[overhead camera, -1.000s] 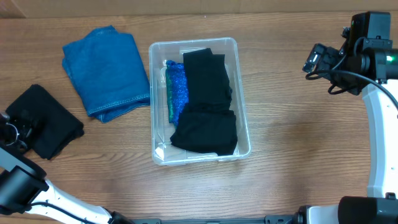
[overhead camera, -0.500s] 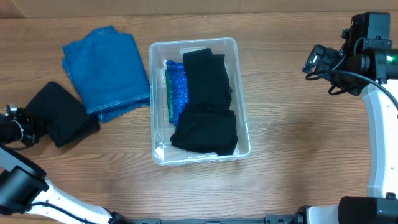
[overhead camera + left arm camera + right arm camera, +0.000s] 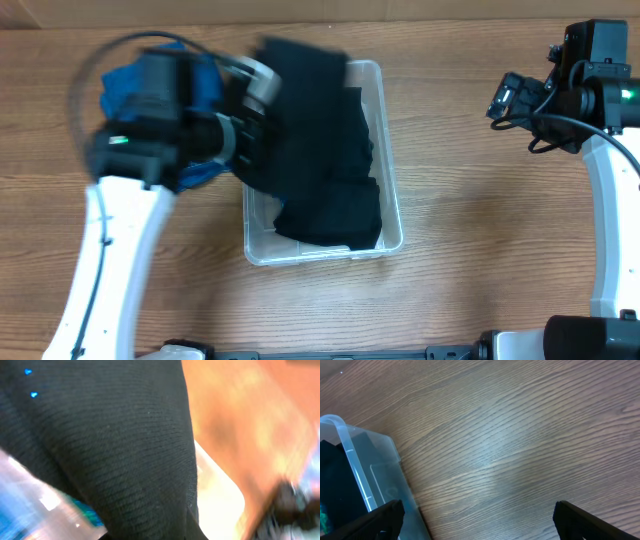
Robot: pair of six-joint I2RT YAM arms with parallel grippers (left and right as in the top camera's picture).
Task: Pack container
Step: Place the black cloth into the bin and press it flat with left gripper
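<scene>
My left gripper needs to move back and down from the container's rim into the container's near half to release the black cloth, since the container's bare bottom shows there beside garments.
The clear container [image 3: 392,238] stands mid-table with black garments [image 3: 335,215] lying in it. My left gripper [image 3: 262,105] is over its left rim, motion-blurred and shut on a folded black cloth [image 3: 305,95] that hangs above the container's far half. In the left wrist view this black knit cloth [image 3: 110,445] fills most of the picture and hides the fingers; a bit of teal fabric [image 3: 86,513] shows beneath it. My right gripper [image 3: 480,522] hangs open over bare wood right of the container [image 3: 367,472], nothing between its fingers.
A folded blue cloth [image 3: 122,82] lies left of the container, largely covered by my left arm [image 3: 120,230]. The right arm [image 3: 600,110] stands at the table's right edge.
My left gripper shut on the black cloth at the table's left edge, then swung it right to above the container. The right arm has not moved.
</scene>
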